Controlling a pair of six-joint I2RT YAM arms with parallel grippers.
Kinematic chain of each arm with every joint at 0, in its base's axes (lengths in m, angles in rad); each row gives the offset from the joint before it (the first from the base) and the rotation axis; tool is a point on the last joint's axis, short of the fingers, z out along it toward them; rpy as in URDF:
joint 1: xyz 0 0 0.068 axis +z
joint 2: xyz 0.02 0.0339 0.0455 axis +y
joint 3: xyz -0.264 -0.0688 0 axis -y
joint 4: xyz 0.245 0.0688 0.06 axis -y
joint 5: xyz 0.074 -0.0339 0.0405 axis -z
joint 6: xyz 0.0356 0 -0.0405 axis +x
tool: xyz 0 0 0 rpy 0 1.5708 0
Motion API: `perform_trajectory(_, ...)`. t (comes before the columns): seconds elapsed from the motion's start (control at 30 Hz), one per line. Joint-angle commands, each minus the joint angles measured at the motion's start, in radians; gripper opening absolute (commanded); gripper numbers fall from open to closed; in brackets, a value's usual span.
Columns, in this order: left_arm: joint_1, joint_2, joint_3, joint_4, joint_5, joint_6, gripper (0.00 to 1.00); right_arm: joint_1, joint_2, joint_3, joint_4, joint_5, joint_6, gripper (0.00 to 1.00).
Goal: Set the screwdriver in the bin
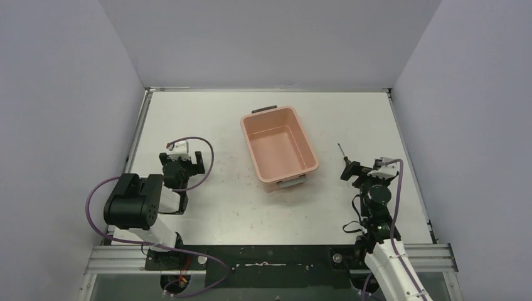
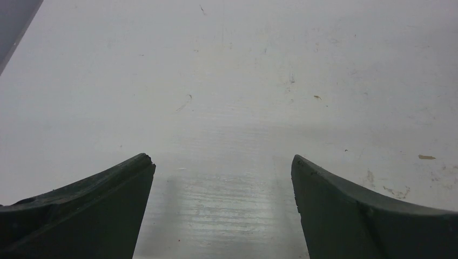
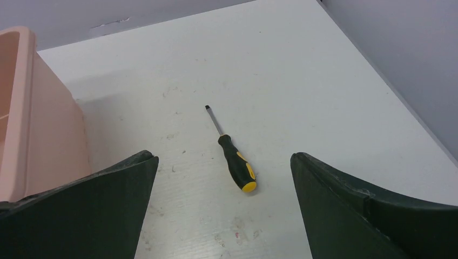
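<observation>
The screwdriver lies flat on the table ahead of my right gripper's open fingers. My right gripper should move outward, tilt downward and lower onto the handle's stem end (image 1: pixel 346 160) (image 3: pixel 227 144).
The screwdriver (image 3: pixel 236 162) lies flat on the white table, black handle with a yellow end towards me, thin shaft pointing away. In the top view its shaft (image 1: pixel 342 151) sticks out just beyond my right gripper (image 1: pixel 352 169), to the right of the bin. My right gripper (image 3: pixel 222 157) is open and empty, jaws wide, with the screwdriver's handle lying ahead between them and apart from both. The salmon-pink bin (image 1: pixel 250 145) stands empty at the table's middle; its side wall (image 3: pixel 48 124) shows at the left of the right wrist view. My left gripper (image 1: pixel 181 160) is open and empty over bare table (image 2: pixel 221 159).
Grey walls enclose the table on the left, back and right. The right table edge (image 1: pixel 411 169) runs close to the right arm. The bin has a grey handle clip (image 1: pixel 288 182) on its near short end.
</observation>
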Motion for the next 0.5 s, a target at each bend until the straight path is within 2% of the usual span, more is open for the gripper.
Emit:
perform_trajectory(0.0, 0.005, -0.003, 0.024, 0.058, -0.002, 0.007, 0.97, -0.001, 0.009, -0.007, 0.091, 0.015, 0.002, 1.0)
perform_trajectory(0.17, 0.005, -0.004, 0.026, 0.058, -0.002, 0.007, 0.97, -0.002, 0.073, 0.092, 0.076, -0.009, -0.026, 1.0)
perform_trajectory(0.47, 0.005, -0.004, 0.024, 0.058, -0.002, 0.007, 0.97, -0.015, 0.581, 0.665, -0.355, -0.005, -0.123, 1.0)
